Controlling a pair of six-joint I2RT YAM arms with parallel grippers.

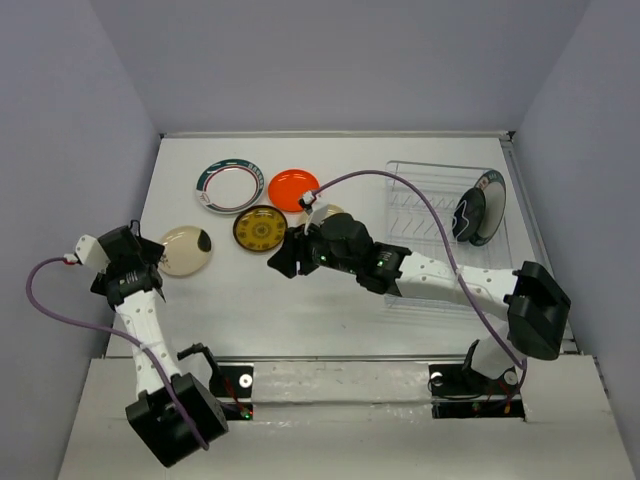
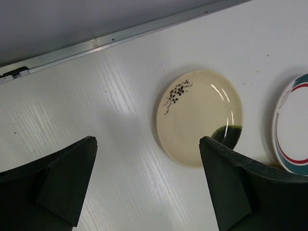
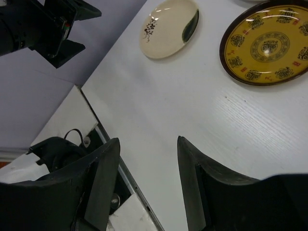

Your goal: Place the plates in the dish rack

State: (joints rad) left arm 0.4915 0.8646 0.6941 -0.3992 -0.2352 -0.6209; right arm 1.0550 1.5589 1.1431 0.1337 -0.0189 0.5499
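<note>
The left gripper tilts and moves down to the right in the top view next, onto the cream plate's near rim, since that rim lies closest to its fingers.
The clear wire dish rack (image 1: 425, 205) stands at the right with one teal-rimmed plate (image 1: 479, 208) upright in it. On the table lie a cream floral plate (image 1: 184, 249), a dark brown plate with yellow pattern (image 1: 259, 229), an orange plate (image 1: 294, 188), a white plate with green-red rim (image 1: 229, 185) and a small beige plate (image 1: 328, 212), partly hidden by my right arm. My left gripper (image 1: 150, 262) is open, just left of the cream plate (image 2: 198, 117). My right gripper (image 1: 283, 256) is open and empty, near the brown plate (image 3: 267, 44). The cream plate also shows in the right wrist view (image 3: 168, 27).
The table's left edge rail (image 2: 120, 38) runs close behind the cream plate. The green-red rimmed plate (image 2: 292, 126) lies just beyond it. The table's near edge and the left arm's base (image 3: 53, 159) lie below my right gripper.
</note>
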